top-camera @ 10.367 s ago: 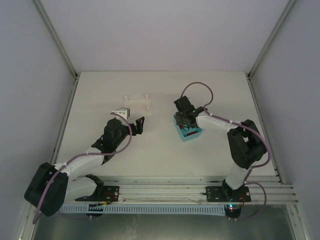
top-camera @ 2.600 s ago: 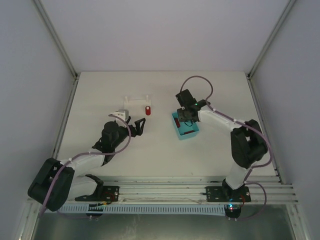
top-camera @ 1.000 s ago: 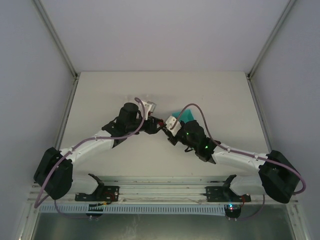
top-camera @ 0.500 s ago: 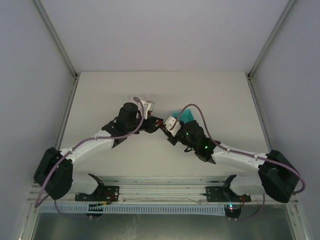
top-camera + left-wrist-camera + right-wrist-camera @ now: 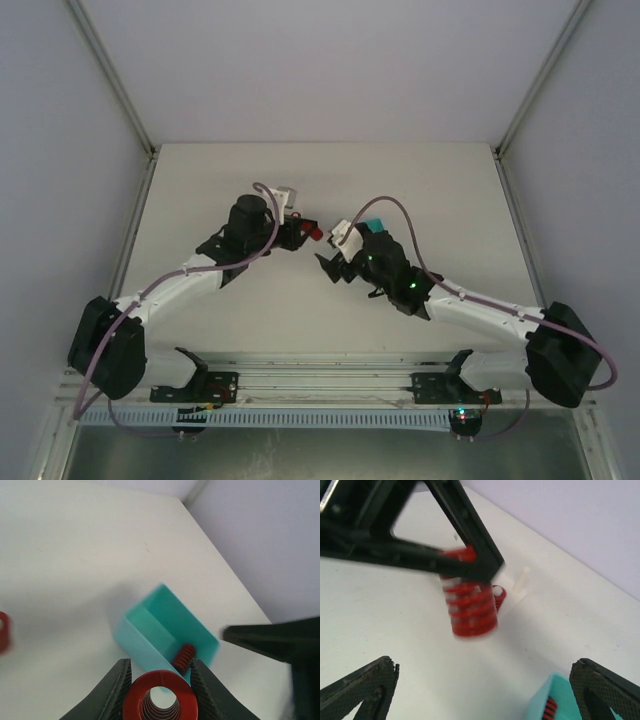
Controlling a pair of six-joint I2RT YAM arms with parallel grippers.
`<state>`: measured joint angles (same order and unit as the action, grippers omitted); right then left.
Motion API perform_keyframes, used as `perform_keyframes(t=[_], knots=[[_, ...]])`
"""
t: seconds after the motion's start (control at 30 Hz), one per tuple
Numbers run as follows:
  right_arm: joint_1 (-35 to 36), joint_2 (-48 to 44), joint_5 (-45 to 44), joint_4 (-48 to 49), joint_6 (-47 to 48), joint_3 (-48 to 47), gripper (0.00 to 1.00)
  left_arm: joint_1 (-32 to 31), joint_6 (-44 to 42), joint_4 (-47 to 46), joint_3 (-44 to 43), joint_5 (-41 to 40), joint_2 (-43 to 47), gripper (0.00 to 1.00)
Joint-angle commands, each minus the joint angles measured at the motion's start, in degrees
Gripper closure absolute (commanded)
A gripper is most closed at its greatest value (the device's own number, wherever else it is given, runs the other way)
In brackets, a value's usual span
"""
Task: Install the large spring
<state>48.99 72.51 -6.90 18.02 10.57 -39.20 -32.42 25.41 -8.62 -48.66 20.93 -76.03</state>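
Observation:
Next, my left gripper carries the spring outward, then down over the white fixture's bare peg and releases it, as that peg stands empty beside another red spring.
The large red spring (image 5: 160,698) sits between the black fingers (image 5: 116,687) of my left gripper (image 5: 159,672), which is shut on it. The right wrist view has the same spring (image 5: 469,607) hanging upright above the table from the left fingers (image 5: 470,540). From above, the spring (image 5: 314,232) is a small red spot at the tip of the left gripper (image 5: 306,232). My right gripper (image 5: 333,268) stands open just right of it, with nothing between its wide-apart fingers (image 5: 360,690).
A teal bin (image 5: 377,226) lies behind the right wrist; a smaller red spring (image 5: 184,656) rests inside the bin (image 5: 165,622). A white fixture (image 5: 521,582) with another red spring (image 5: 500,595) on one of its pegs stands on the table behind the held spring.
The right gripper has opened and let go of the large spring. The left gripper, shut on the spring, has carried it a little away towards the back.

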Motion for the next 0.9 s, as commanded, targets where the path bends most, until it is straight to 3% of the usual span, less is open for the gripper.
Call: perform_keyframes(t=[0.0, 0.2, 0.43, 0.87], knots=[[0.39, -3.44, -9.44, -11.35, -7.28, -4.78, 0.02, 3.12, -3.76, -0.08, -5.0, -8.21, 0.19, 1.0], [-0.92, -3.16, -24.82, -17.01, -12.68, -5.49, 0.01, 5.57, -8.8, -1.03, -8.35, -22.19, -4.74, 1.0], [-5.78, -2.72, -26.58, -17.4, -18.57, -2.43, 0.01, 6.04, -15.59, 0.15, -17.2, -32.06, -16.65, 1.0], [-8.21, -6.18, -26.32, -15.7, -19.11, 1.01, 0.01, 8.2, -17.93, 5.91, -33.12, -30.13, -33.01, 1.0]])
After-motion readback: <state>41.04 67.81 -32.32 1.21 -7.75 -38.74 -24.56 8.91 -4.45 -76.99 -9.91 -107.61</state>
